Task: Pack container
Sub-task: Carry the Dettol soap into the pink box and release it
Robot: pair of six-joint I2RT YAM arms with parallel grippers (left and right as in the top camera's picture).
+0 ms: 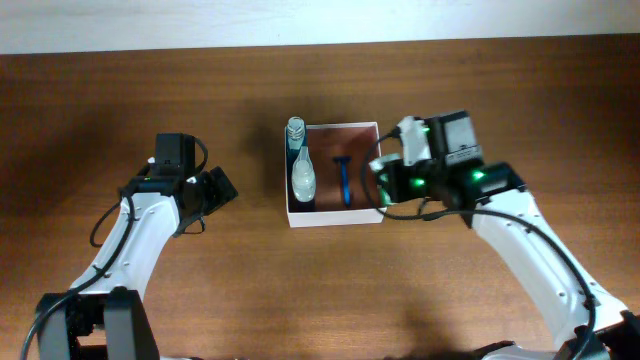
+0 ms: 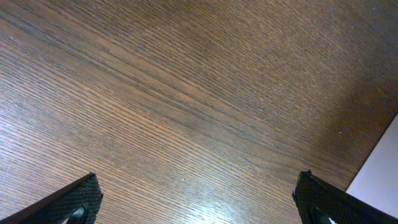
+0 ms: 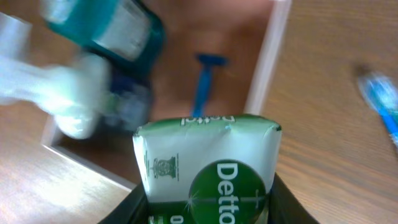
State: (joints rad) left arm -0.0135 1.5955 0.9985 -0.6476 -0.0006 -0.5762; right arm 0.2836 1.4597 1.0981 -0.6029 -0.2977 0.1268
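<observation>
My right gripper needs to go left in the overhead view, then down over the part of the container between bottle (image 1: 301,168) and razor, and release the soap where the container's bottom is bare.
The container (image 1: 330,220), a square white-walled box with a brown inside, sits mid-table. In it lie a clear bottle (image 1: 301,168) along the left wall and a blue razor (image 1: 344,182). My right gripper (image 1: 384,184) hangs over the container's right wall, shut on a green and white Dettol soap pack (image 3: 208,168). The right wrist view shows the pack between the black fingers (image 3: 283,199), above the container wall (image 3: 267,56) and the razor (image 3: 205,84). My left gripper (image 1: 216,190) is open over bare wood, left of the container, with nothing between its fingers (image 2: 68,202).
A blue and white item (image 3: 382,106) lies on the table outside the container's wall in the right wrist view. A white surface (image 2: 379,174) shows at the right edge of the left wrist view. The table's far edge meets a white wall (image 1: 320,20).
</observation>
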